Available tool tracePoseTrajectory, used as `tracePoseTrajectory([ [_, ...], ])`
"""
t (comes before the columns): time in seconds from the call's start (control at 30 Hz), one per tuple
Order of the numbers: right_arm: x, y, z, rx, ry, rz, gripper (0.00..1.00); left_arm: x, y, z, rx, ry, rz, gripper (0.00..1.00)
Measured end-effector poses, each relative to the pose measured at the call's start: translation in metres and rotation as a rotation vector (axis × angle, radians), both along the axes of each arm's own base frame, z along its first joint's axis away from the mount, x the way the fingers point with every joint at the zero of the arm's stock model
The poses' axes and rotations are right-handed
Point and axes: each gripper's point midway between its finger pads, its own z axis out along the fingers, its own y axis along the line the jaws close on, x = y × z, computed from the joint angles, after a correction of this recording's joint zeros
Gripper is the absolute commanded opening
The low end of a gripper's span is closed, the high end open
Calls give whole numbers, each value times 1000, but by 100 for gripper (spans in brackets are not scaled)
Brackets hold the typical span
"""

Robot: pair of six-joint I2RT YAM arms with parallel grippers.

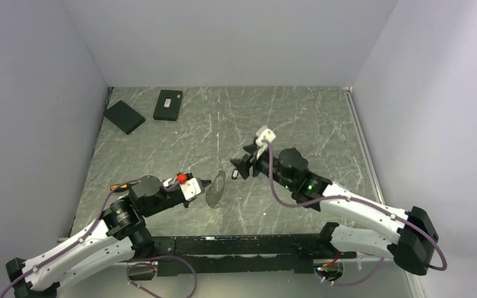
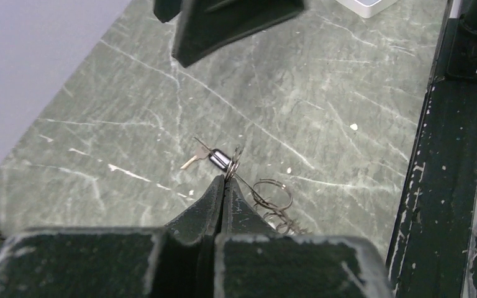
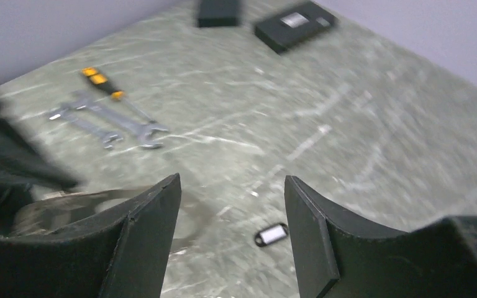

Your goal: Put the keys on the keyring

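Observation:
The robot's right gripper is above the tiny ring, which is between the key and the black tag, so next it should tip its fingers downward and lower them onto the ring.
My left gripper (image 1: 205, 185) is shut on the keyring (image 1: 216, 187), a thin wire hoop held edge-up above the table between the two arms. In the left wrist view the shut fingertips (image 2: 225, 181) pinch the wire, with a small split ring (image 2: 233, 160) and a silver key (image 2: 205, 159) with a black tag just beyond them. More wire loops (image 2: 273, 194) show to the right of the fingers. My right gripper (image 1: 240, 166) is open and empty, right of the hoop. In the right wrist view its jaws (image 3: 233, 211) stand wide apart above a small black tag with a white label (image 3: 271, 234) on the table.
Two black boxes (image 1: 124, 116) (image 1: 168, 104) lie at the far left. Silver wrenches (image 3: 109, 123) and an orange-handled screwdriver (image 3: 102, 81) lie on the table beyond the left arm. The black base rail (image 1: 242, 248) runs along the near edge. Walls enclose the table.

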Motion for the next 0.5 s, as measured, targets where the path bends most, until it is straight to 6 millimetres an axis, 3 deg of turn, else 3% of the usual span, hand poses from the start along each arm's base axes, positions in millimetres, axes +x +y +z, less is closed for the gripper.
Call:
tracePoseTrajectory([
  [0.13,59,-23,-22,-17,202,-232,55,-3,17,23,12,-55,25,0],
  [0.23,96,-32,-53,-69,362,-385,50,-8,28,31,-8,-89,35,0],
  [0.37,107,-29,-103,-168,528,-464,44,-12,33,26,-3,-95,37,0],
  [0.5,102,-24,-151,-267,670,-507,41,-11,37,11,49,-78,47,0],
])
